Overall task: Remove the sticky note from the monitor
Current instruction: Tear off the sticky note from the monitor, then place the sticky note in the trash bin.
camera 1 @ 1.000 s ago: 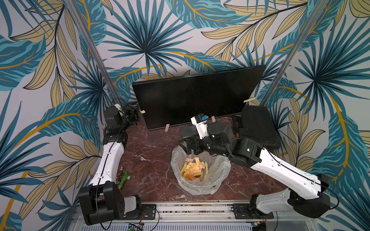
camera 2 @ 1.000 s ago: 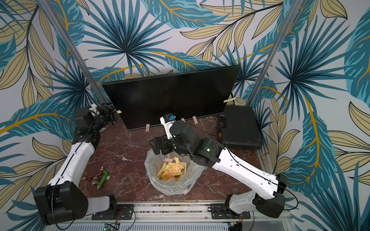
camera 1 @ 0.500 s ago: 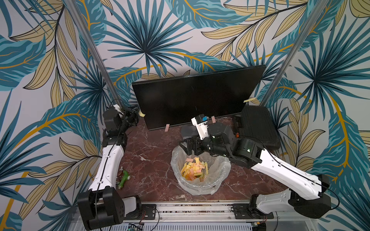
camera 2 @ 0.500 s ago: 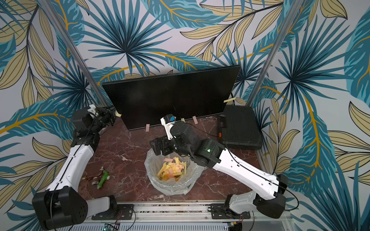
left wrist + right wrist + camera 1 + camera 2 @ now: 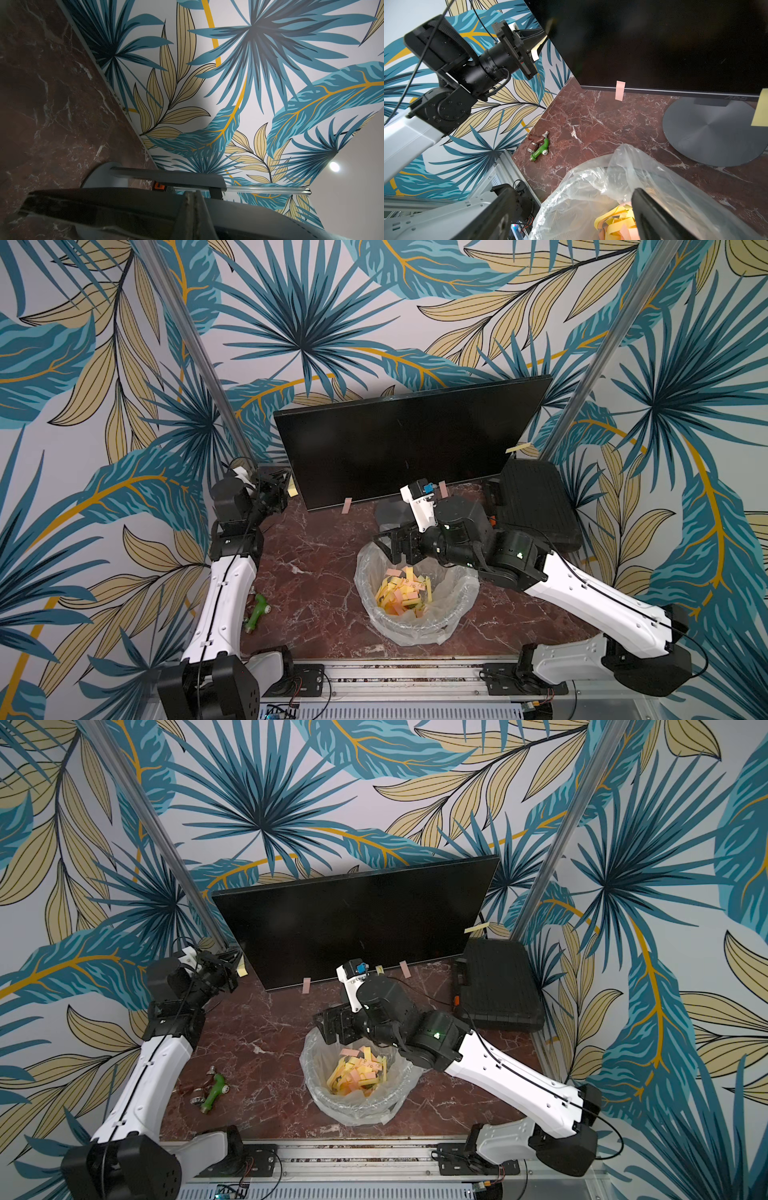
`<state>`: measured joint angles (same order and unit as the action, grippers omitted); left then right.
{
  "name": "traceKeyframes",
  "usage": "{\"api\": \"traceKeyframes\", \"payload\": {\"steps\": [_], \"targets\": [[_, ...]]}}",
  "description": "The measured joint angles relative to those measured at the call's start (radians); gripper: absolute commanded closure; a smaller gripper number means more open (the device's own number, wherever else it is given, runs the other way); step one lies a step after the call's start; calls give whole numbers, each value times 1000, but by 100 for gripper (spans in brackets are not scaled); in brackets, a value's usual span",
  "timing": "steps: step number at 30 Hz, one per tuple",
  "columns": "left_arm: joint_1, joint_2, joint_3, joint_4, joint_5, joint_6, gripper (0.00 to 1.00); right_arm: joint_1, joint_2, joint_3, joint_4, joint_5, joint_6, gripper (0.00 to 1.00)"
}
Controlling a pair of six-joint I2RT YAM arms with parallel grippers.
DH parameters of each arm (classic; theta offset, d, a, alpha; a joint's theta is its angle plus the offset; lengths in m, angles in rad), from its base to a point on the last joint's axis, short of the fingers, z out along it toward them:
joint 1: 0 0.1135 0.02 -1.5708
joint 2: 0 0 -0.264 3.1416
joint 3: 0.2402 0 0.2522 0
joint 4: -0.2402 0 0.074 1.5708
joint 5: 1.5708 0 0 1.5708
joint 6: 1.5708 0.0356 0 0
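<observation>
Next, my left gripper draws back from the monitor [image 5: 407,443] and releases over the open bin [image 5: 406,590], which lies below it, nearer my base, and already holds notes.
The black monitor [image 5: 407,443] stands at the back on a round grey base [image 5: 712,133]. A pale yellow sticky note [image 5: 292,489] hangs at its left edge, and my left gripper [image 5: 286,485] is shut on that note; in the right wrist view the note [image 5: 535,52] curls down from the pinched fingertips. In the left wrist view the jaws press together at my left gripper [image 5: 192,199] and the note is hidden. More notes cling to the monitor: a pink one [image 5: 347,506], another pink one [image 5: 443,488] and a yellow one [image 5: 516,448]. My right gripper [image 5: 390,549] hangs open over the bin.
A bin with a clear liner [image 5: 453,605] holds several yellow and pink notes. A black ribbed box [image 5: 536,506] lies at the right beside the monitor. A green fitting [image 5: 257,612] lies by the left arm. Metal posts rise at both back corners.
My left gripper has closed on the yellow note at the monitor's left edge. The right arm has stayed still over the bin.
</observation>
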<state>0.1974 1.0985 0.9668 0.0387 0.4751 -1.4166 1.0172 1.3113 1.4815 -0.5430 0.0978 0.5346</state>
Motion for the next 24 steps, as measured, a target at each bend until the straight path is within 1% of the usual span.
{"api": "traceKeyframes", "payload": {"steps": [4, 7, 8, 10, 12, 15, 18, 19, 20, 22, 24], "targets": [[3, -128, 7, -126, -30, 88, 100, 0, -21, -14, 0, 8, 0, 9], [-14, -203, 79, -273, -53, 197, 100, 0, -34, -26, -1, 22, -1, 9], [-33, -216, 122, -325, -70, 240, 100, 0, -39, -30, -2, 27, -1, 9], [-110, -230, 202, -408, -109, 323, 100, 0, -49, -35, -7, 39, -3, 8], [-247, -234, 264, -471, -169, 398, 100, 0, -58, -40, -10, 53, -5, 8], [-514, -220, 313, -539, -293, 484, 100, 0, -68, -43, -18, 74, -9, 8], [-781, -159, 342, -582, -454, 554, 100, 0, -81, -48, -34, 98, -12, 8], [-853, -129, 354, -593, -502, 573, 100, 0, -89, -53, -39, 109, -13, 7], [-925, -97, 369, -603, -551, 593, 100, 0, -100, -60, -44, 119, -12, 8], [-1036, -19, 394, -608, -632, 629, 100, 0, -130, -79, -61, 145, -11, 7], [-1117, 57, 413, -616, -698, 664, 100, 0, -168, -99, -82, 172, -11, 7]]}}
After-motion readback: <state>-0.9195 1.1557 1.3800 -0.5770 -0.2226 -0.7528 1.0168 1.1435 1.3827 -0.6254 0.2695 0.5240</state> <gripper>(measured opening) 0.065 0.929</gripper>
